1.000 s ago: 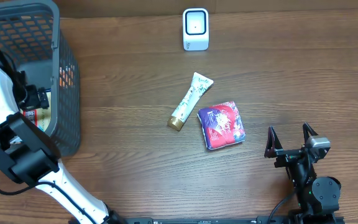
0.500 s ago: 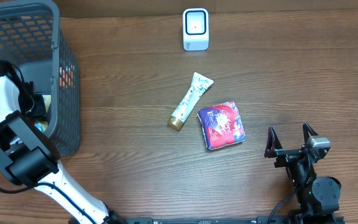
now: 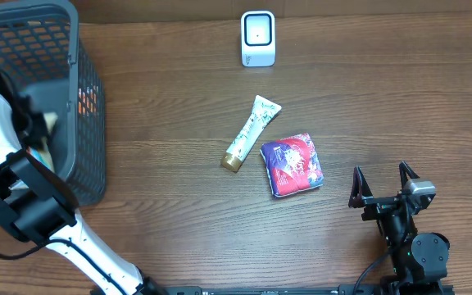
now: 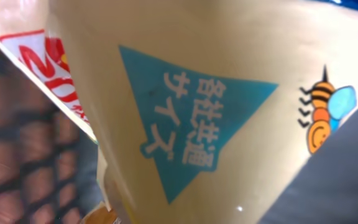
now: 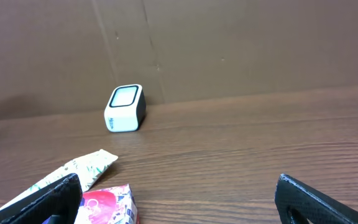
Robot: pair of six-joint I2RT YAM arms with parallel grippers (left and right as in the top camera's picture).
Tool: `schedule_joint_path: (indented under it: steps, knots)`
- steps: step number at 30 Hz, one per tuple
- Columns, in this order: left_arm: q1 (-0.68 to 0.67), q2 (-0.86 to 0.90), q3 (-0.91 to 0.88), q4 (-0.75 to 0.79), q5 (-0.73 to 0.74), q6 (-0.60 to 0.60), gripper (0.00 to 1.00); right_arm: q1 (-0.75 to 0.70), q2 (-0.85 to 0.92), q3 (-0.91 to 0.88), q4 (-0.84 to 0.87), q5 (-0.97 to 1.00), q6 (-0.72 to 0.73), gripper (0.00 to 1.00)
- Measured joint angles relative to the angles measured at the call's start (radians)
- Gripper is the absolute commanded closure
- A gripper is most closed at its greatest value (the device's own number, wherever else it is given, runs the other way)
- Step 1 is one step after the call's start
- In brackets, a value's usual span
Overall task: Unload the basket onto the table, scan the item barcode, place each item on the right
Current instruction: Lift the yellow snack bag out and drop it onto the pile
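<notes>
The left gripper rises next and passes the scanner [image 3: 258, 38]. It then lowers to release the packet across the floral tube [image 3: 254, 129], which lies beyond the basket's rim from the gripper.
My left gripper [image 3: 43, 131] is down inside the grey mesh basket [image 3: 88, 123] at the far left, shut on a beige packet [image 4: 216, 112]. The packet has a blue triangle with Japanese writing and a small bee drawing. It fills the left wrist view and hides the fingers. Overhead, a beige corner of the packet [image 3: 50, 123] shows beside the wrist. The white barcode scanner [image 3: 258, 38] stands at the back middle of the table, also in the right wrist view [image 5: 125, 108]. My right gripper [image 3: 381, 184] rests open at the front right, holding nothing.
A white floral tube [image 3: 252, 131] with a gold cap and a red and blue soft pack [image 3: 292, 164] lie mid-table, left of the right gripper. Other packets lie in the basket, seen through its mesh. A brown wall backs the table.
The left gripper has closed on the beige packet inside the basket, and the wrist has shifted a little there. The right arm has not moved.
</notes>
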Motion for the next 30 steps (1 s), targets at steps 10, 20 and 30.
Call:
schedule_joint_path:
  steps: [10, 20, 30]
  knots:
    - [-0.024, -0.006, 0.745, -0.178, 0.375, -0.043, 0.96, 0.000, 0.000, 0.000, 0.000, 0.000, 0.000, 0.00]
    - [-0.298, -0.014, 1.009, -0.378, 0.582, -0.043, 0.96, 0.000, 0.000, 0.000, 0.000, 0.000, 0.000, 0.00]
    - [-0.793, -0.017, 0.932, -0.408, 0.420, -0.030, 0.96, 0.000, 0.000, 0.000, 0.000, 0.000, 0.000, 0.00]
